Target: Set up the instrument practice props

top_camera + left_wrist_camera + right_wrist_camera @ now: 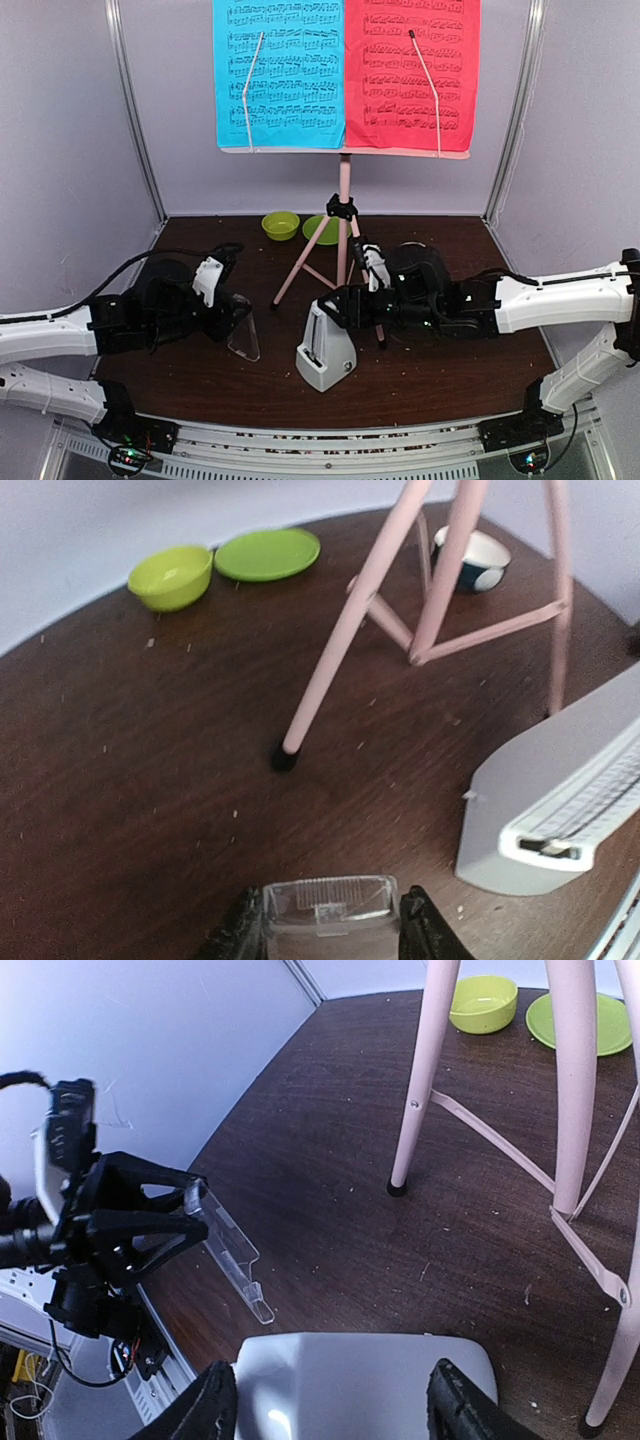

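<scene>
I will next lower my left gripper to the open tabletop beneath it and release the clear cover, as the cover hangs over bare table, apart from the metronome.
The pale pink music stand rises at the back centre, with the blue sheet and the red sheet side by side on its desk. In front of its legs the white metronome stands on the dark table. My right gripper is open, its fingers on either side of the metronome near its top. My left gripper is shut on the clear cover, which hangs tilted just left of the metronome. The cover is apart from the metronome.
A lime green bowl and plate lie at the back by the wall. A small white bowl with a dark base sits to the right of the stand's legs. The tripod legs spread over the middle of the table.
</scene>
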You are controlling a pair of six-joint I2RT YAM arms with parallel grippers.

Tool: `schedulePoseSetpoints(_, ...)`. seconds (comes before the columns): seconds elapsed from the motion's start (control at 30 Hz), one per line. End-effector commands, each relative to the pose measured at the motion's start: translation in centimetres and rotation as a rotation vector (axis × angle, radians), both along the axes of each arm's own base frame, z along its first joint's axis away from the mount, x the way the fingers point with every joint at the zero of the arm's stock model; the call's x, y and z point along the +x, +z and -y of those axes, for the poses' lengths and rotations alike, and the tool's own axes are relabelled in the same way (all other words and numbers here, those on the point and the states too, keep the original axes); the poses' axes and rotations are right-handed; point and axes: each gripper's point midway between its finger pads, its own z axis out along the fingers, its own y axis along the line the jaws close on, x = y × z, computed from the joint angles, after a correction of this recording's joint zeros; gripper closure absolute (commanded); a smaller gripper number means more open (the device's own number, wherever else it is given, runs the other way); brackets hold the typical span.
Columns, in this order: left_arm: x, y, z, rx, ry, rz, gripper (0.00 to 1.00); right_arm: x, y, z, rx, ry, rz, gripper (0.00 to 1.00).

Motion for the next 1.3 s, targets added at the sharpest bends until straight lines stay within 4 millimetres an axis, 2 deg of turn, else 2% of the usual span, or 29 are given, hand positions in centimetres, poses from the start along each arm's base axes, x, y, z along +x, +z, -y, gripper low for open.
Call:
schedulePoseSetpoints(0.0, 1.1, -3.9, -1.5, 0.096, 0.080, -0.227, 0.86, -1.0, -1.3, 1.1, -0.128, 0.041, -0.018, 0.32)
schedulePoseSetpoints(0.13, 2.8, -5.9, -1.9, 0.183, 0.137, -0.316, 0.86, -0.7, 2.2, 0.8, -0.063, 0.034, 0.028, 0.23)
schedulePoseSetpoints(0.23, 4.2, -7.2, -1.8, 0.202, 0.169, -0.351, 0.85, -0.4, 6.0, 0.1, 0.012, 0.033, 0.068, 0.15)
schedulePoseSetpoints(0.33, 5.2, -9.1, -1.8, 0.231, 0.191, -0.403, 0.85, -0.3, 9.0, -0.4, 0.049, 0.040, 0.093, 0.12)
schedulePoseSetpoints(0.43, 5.8, -10.5, -1.8, 0.248, 0.206, -0.427, 0.82, -0.7, 10.6, 0.5, 0.079, 0.028, 0.094, 0.12)
schedulePoseSetpoints(0.5, 6.0, -11.4, -1.9, 0.262, 0.213, -0.438, 0.78, -1.1, 10.7, 1.7, 0.097, 0.008, 0.081, 0.12)
schedulePoseSetpoints(0.57, 6.0, -12.0, -2.2, 0.266, 0.222, -0.453, 0.72, -1.6, 9.7, 3.2, 0.091, -0.010, 0.058, 0.14)
schedulePoseSetpoints(0.7, 5.8, -12.6, -2.3, 0.254, 0.217, -0.476, 0.54, -2.8, 5.4, 6.3, 0.048, -0.049, -0.012, 0.19)
schedulePoseSetpoints(0.8, 5.5, -11.7, -2.0, 0.222, 0.192, -0.465, 0.41, -3.6, 1.5, 8.5, 0.015, -0.085, -0.074, 0.23)
schedulePoseSetpoints(0.83, 5.4, -11.2, -1.9, 0.206, 0.186, -0.457, 0.39, -3.9, -0.3, 9.3, -0.010, -0.097, -0.095, 0.24)
schedulePoseSetpoints(0.87, 5.3, -10.4, -1.9, 0.184, 0.181, -0.441, 0.37, -4.1, -1.0, 9.6, -0.014, -0.103, -0.104, 0.25)
schedulePoseSetpoints(0.97, 5.1, -7.8, -1.8, 0.095, 0.168, -0.367, 0.06, -4.6, -3.8, 10.4, -0.055, -0.106, -0.139, 0.32)
schedulePoseSetpoints(1.03, 4.7, -6.4, -1.5, 0.042, 0.130, -0.324, 0.06, -4.7, -4.9, 10.3, -0.072, -0.103, -0.150, 0.39)
schedulePoseSetpoints(1.13, 3.9, -4.9, -0.5, -0.047, 0.057, -0.273, 0.15, -4.5, -6.5, 9.6, -0.101, -0.096, -0.159, 0.49)
schedulePoseSetpoints(1.27, 2.9, -4.8, 1.1, -0.117, -0.009, -0.270, 0.30, -4.1, -7.4, 7.8, -0.116, -0.073, -0.171, 0.56)
